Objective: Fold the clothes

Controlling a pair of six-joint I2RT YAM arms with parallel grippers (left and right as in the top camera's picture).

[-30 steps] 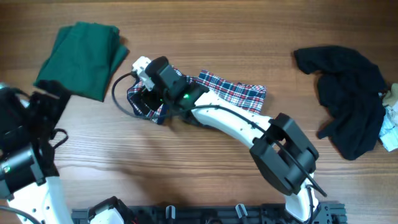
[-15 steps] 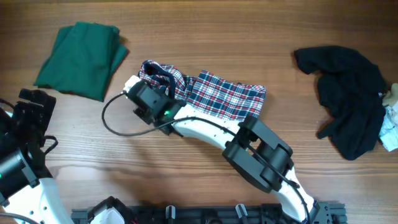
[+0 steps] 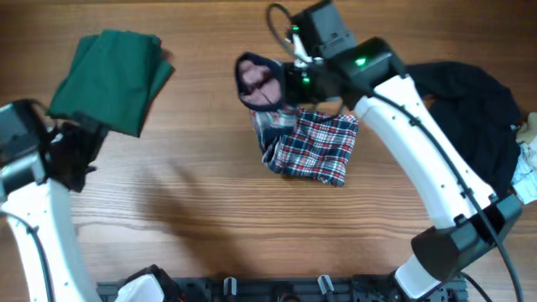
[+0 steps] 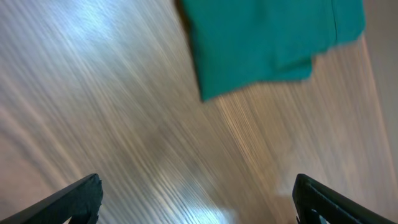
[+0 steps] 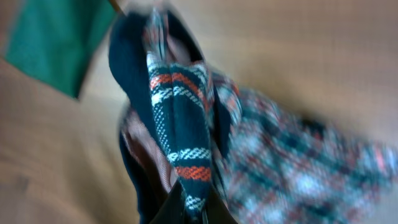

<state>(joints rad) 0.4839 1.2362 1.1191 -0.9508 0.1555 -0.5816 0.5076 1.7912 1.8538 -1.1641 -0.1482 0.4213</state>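
Observation:
The bare wood beside the bunched shirt is open, so my right gripper will next bring the raised end back and down, across the shirt toward the black garment.
The red, navy and white plaid shirt [image 3: 312, 144] lies bunched at the table's middle. Its left end [image 3: 258, 80] is lifted, showing the dusty pink lining. My right gripper [image 3: 289, 80] is shut on that raised end. In the right wrist view the jaws pinch a plaid fold [image 5: 186, 143] at the gripper [image 5: 196, 214]. A folded dark green garment [image 3: 109, 71] lies at the far left and fills the top of the left wrist view [image 4: 267, 37]. My left gripper [image 3: 75, 155] hangs open over bare wood just below it [image 4: 196, 199], holding nothing.
A crumpled black garment [image 3: 470, 126] lies at the far right, partly under the right arm. Small pale pieces [image 3: 527, 159] sit at the right edge. A dark rail [image 3: 277, 289] runs along the table's front edge.
The right gripper shut on the shirt's left end and swung up and to the right, lifting it and bunching the shirt. The left arm moved down toward the green garment.

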